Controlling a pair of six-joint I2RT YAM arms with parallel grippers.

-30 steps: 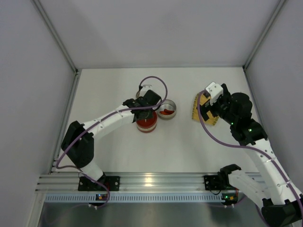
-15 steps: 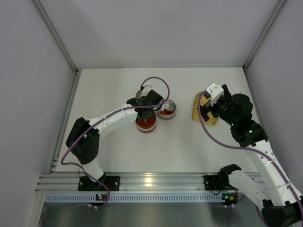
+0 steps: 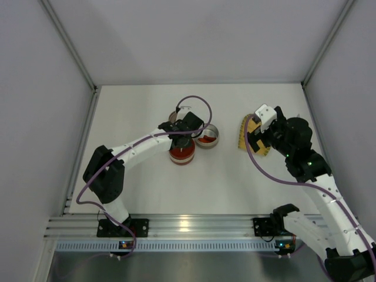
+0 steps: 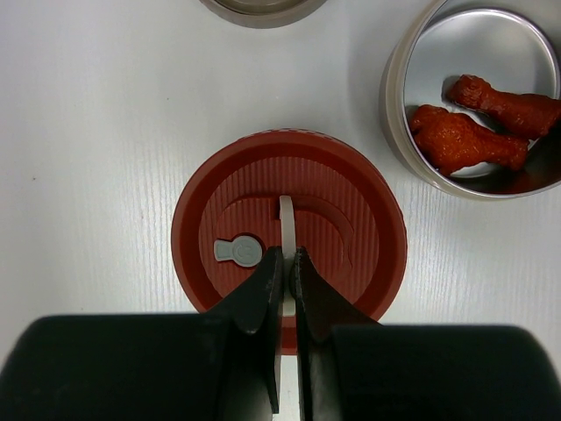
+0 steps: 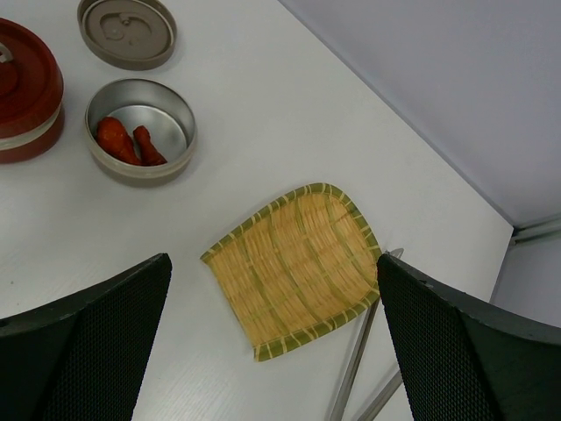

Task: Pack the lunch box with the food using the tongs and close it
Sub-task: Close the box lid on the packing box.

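Note:
Next, my left gripper draws back, carrying and turning the red pot (image 3: 182, 155), and releases the lid's white handle once the pot stands on the bare tabletop close to the near bar.
The lunch box is a round red pot (image 3: 182, 155) with a ribbed red lid (image 4: 351, 228). My left gripper (image 4: 286, 256) is straight above it, shut on the thin white handle strip (image 4: 286, 210) that crosses the lid. Right beside it stands an open steel tin (image 4: 394, 114) holding two red food pieces (image 4: 460, 140). My right gripper (image 5: 273, 272) hangs wide open, empty, above the yellow woven mat (image 5: 298, 263). The silver tongs (image 5: 358, 364) lie on the table along the mat's right edge. In the top view the right arm hides the tongs.
A loose grey round lid (image 5: 127, 31) lies flat on the table just behind the red pot and the tin (image 5: 140, 168). White walls with metal corner posts close the table on three sides. The arm bases stand at the near rail.
My left arm has shifted a little at wrist and elbow while its gripper stays shut over the red lid. The right arm and the tin have not moved.

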